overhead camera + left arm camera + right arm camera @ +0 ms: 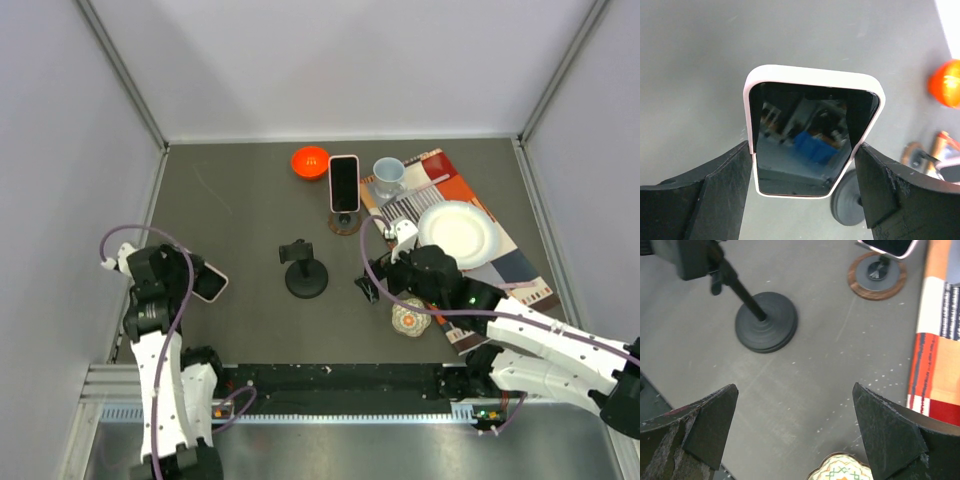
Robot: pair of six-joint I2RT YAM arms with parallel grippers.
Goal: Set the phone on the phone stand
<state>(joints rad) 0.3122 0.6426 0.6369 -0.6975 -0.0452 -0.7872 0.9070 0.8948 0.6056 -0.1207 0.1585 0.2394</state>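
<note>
The phone's loose end sticks out past my left gripper, so my right gripper will next go up and to the left in the top view around that end.
My left gripper [189, 272] is shut on a phone in a pale pink case [212, 284] and holds it at the table's left side, above the surface. In the left wrist view the phone [810, 135] sits screen-up between both fingers of the left gripper [805, 152]. The empty black phone stand [305, 270], a round base with a clamp on a stem, is to the phone's right; it shows in the right wrist view [765, 322] and its base shows in the left wrist view [847, 204]. My right gripper [371, 284] is open and empty just right of that stand, also in the right wrist view [795, 390].
A second phone [343, 183] stands on a wooden-based stand [876, 274] at the back. An orange bowl [310, 161] is to its left; a cup [389, 174] and a white plate [458, 234] on a patterned placemat [520, 262] lie right. A patterned coaster [411, 319] is under my right wrist.
</note>
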